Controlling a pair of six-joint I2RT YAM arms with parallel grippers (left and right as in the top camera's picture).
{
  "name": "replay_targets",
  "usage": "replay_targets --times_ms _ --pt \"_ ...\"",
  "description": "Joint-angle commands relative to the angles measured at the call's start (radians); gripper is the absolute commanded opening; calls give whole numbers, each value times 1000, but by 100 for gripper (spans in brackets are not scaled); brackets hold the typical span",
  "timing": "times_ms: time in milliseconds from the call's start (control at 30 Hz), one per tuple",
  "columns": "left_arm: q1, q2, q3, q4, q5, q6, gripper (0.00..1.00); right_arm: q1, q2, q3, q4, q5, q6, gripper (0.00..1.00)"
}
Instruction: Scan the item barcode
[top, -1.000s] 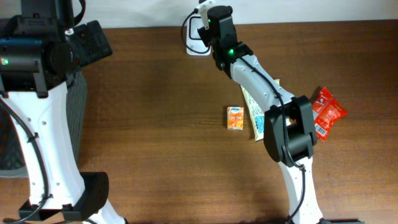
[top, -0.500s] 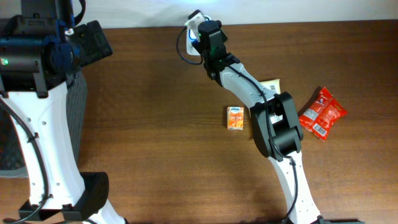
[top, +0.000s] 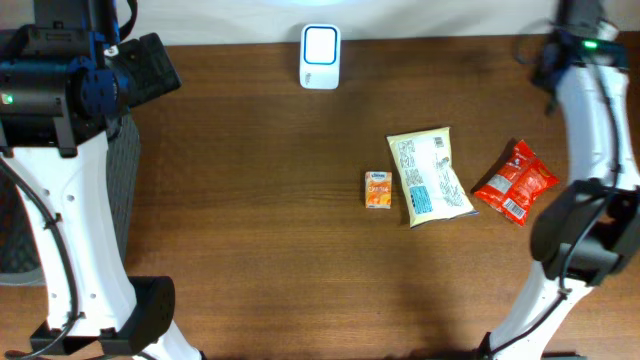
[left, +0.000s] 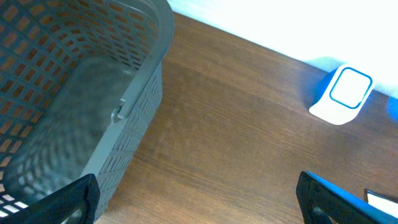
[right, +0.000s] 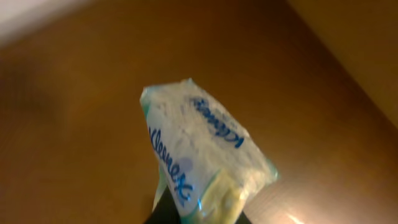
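Observation:
My right gripper draws back and lowers next to release the pack, since the tabletop beside the red snack bag lies below and back from it.
My right gripper (right: 198, 214) is shut on a clear Kleenex tissue pack (right: 200, 146) with blue lettering, held up above the wooden table. From overhead, the right arm (top: 590, 90) reaches to the far right back corner, and the pack does not show there. The white barcode scanner (top: 320, 56) stands at the back centre, also seen as the scanner (left: 344, 93) in the left wrist view. My left gripper (left: 199, 208) is open and empty, hovering at the left near the grey basket (left: 93, 93).
An orange small pack (top: 378, 189), a cream snack bag (top: 430, 176) and a red snack bag (top: 514, 182) lie right of centre on the table. The left arm's base (top: 100, 320) stands at the front left.
The right arm has swung from the scanner at the back centre to the far right back corner, uncovering the scanner and the cream bag. The left arm has not moved.

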Motion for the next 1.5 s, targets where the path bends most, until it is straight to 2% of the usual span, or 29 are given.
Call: replay_targets --times_ms 0,100,200,333,367,400,433,567,733,800,867,933,1033,1133,1300,1467 --pt "0 0 -1 -2 -6 12 99 -153 9 -35 -46 -6 33 4" --pt "0 0 -1 -2 -6 12 99 -305 10 -108 4 -101 34 4" --pt "0 0 -1 -2 -6 12 99 -413 11 -216 156 -227 33 4" --pt "0 0 -1 -2 -6 12 99 -458 13 -341 309 -366 33 6" --pt "0 0 -1 -2 -6 12 99 -459 13 -364 333 -386 33 18" --pt "0 0 -1 -2 -6 12 99 -459 13 -387 344 -386 33 49" --pt "0 0 -1 -2 -6 12 99 -459 13 -388 335 -387 33 99" --pt "0 0 -1 -2 -6 12 99 -459 -29 -381 245 -388 33 99" --pt "0 0 -1 -2 -6 12 99 -457 -222 -381 196 -404 34 99" --pt "0 0 -1 -2 -6 12 99 -457 -314 -381 182 -572 34 99" --pt "0 0 -1 -2 -6 12 99 -457 -360 -381 166 -886 33 99" --pt "0 0 -1 -2 -6 12 99 -447 -355 -382 111 -996 33 99" --pt "0 0 -1 -2 -6 12 99 -389 -346 -435 19 -842 30 99" --pt "0 0 -1 -2 -6 12 99 -351 -344 -552 33 -782 31 99" --pt "0 0 -1 -2 -6 12 99 -346 -320 -781 195 -783 69 99" --pt "0 0 -1 -2 -6 12 99 -294 -268 -896 335 -869 100 99"
